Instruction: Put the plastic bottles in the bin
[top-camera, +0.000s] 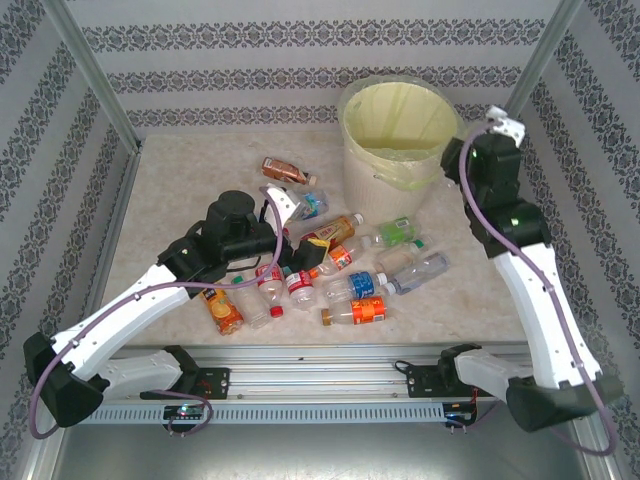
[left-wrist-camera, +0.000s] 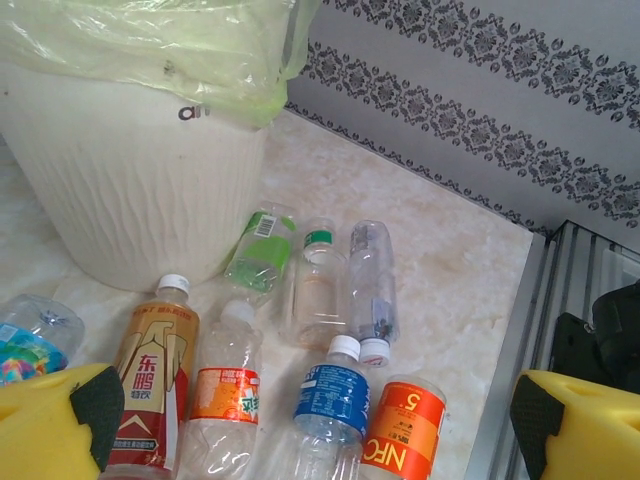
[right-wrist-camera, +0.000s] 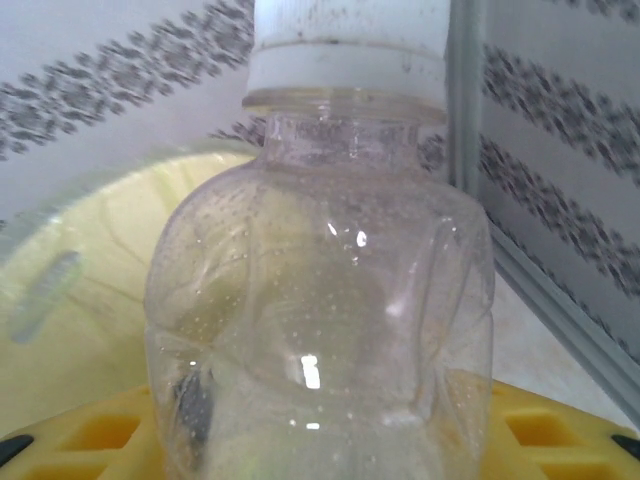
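I need to swing my right gripper over the bin's opening (top-camera: 396, 118) (right-wrist-camera: 95, 290), tip it down and release the bottle, because the clear bottle is still beside the bin's rim.
My right gripper (top-camera: 463, 152) hangs beside the bin's right rim, shut on a clear, dented plastic bottle (right-wrist-camera: 320, 300) with a white cap, held cap up. Behind that bottle is the yellow-green liner of the bin (right-wrist-camera: 80, 270). The cream bin (top-camera: 385, 185) stands at the back of the table. Several plastic bottles (top-camera: 345, 262) lie in a pile in front of it. My left gripper (top-camera: 283, 212) hovers open over the pile's left part. Between and beyond its yellow fingers (left-wrist-camera: 55, 425) lie a blue-labelled bottle (left-wrist-camera: 335, 400), an orange NFC bottle (left-wrist-camera: 405, 435) and a brown-labelled one (left-wrist-camera: 155, 385).
A brown-labelled bottle (top-camera: 285, 170) lies apart at the back left of the pile, an orange one (top-camera: 222, 308) at its front left. The bin wall (left-wrist-camera: 130, 190) rises just past the bottles. Patterned walls and metal posts enclose the table; the rail (top-camera: 320, 385) runs along the near edge.
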